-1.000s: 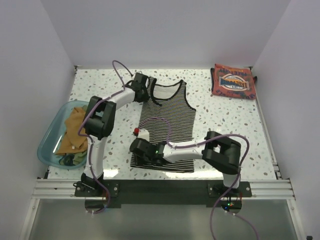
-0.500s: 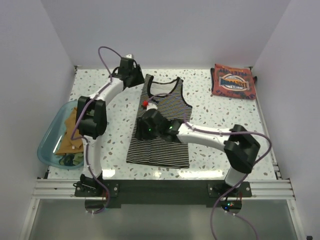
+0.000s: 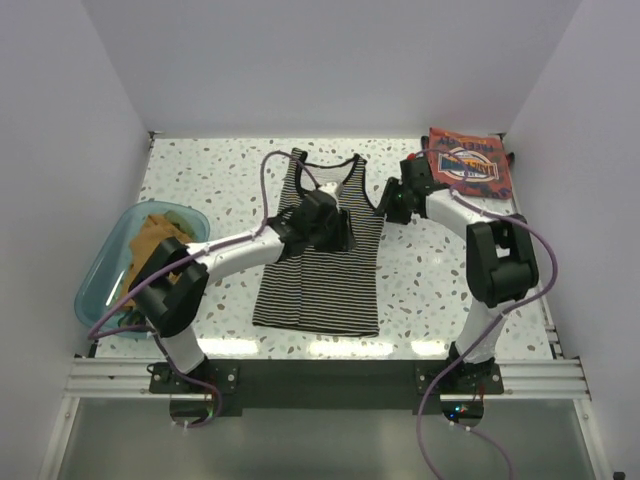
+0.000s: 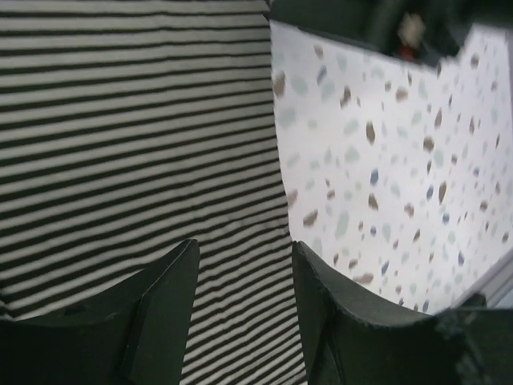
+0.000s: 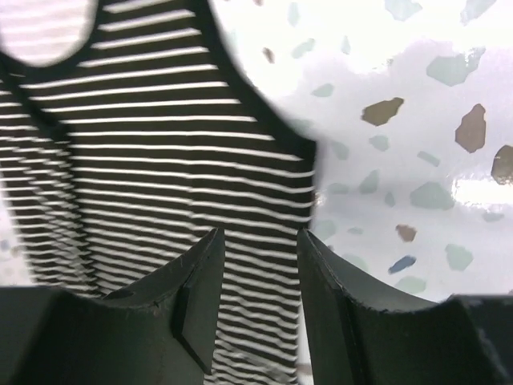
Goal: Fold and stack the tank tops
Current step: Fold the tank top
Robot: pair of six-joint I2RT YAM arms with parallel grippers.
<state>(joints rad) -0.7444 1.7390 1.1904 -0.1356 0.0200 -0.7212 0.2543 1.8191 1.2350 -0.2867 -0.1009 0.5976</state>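
Note:
I will move my left gripper back and down onto the striped top's near hem corner point(image 3: 374, 331) to close there, because that corner is uncovered, to the right in the top view.
A black-and-white striped tank top point(image 3: 320, 290) lies flat in the middle of the table, neck toward the back. My left gripper point(image 3: 343, 228) hovers open over its upper right part; in the left wrist view the left gripper point(image 4: 244, 249) frames striped cloth point(image 4: 120, 120) near its right edge. My right gripper point(image 3: 392, 205) is open at the top's right armhole; in the right wrist view the right gripper point(image 5: 260, 237) frames the striped top point(image 5: 160, 160) beside the dark trim. A folded rust-red tank top point(image 3: 467, 165) sits at the back right. Mustard tank tops point(image 3: 150, 250) lie in the bin.
A translucent teal bin point(image 3: 95, 290) stands at the left table edge. White walls close in the speckled table point(image 3: 440, 270) at the back and sides. The left arm's elbow point(image 3: 165, 290) is next to the bin.
Both grippers have opened. The striped top stayed flat. The left arm swung from the back left to over the top; the right arm moved to the right armhole.

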